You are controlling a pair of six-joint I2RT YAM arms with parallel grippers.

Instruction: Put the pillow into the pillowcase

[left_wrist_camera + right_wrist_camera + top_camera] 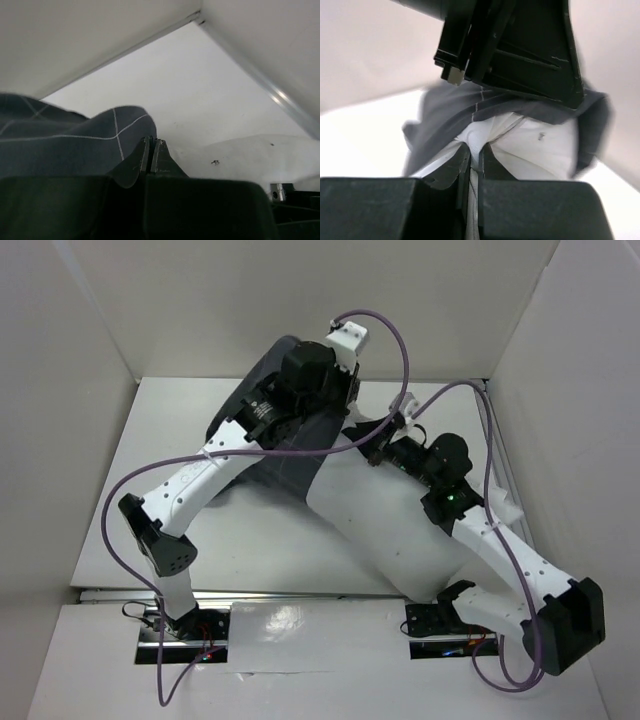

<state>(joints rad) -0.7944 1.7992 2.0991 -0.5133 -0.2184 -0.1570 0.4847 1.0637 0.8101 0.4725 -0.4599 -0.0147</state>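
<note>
The robot's left gripper will move back and to the right in the top view, over the white pillow [390,530], and release the edge of the pillowcase, since much of the pillow is uncovered.
The dark grey checked pillowcase [285,455] lies at the back middle of the table, its mouth facing right. The white pillow [390,530] stretches from that mouth toward the near right, with its far end inside the case. My left gripper [335,390] is over the pillowcase. In the left wrist view its jaws [151,150] are closed where the pillowcase [60,145] edge meets the tips. My right gripper [362,445] is at the mouth, and its jaws [479,152] are shut on a fold of the pillow [540,145]. The pillowcase [445,107] arches over it, under the left gripper [451,70].
White walls enclose the table [250,540] on the left, back and right. The back right wall seam [250,65] is close to the left gripper. Purple cables [400,330] loop over both arms above the cloth.
</note>
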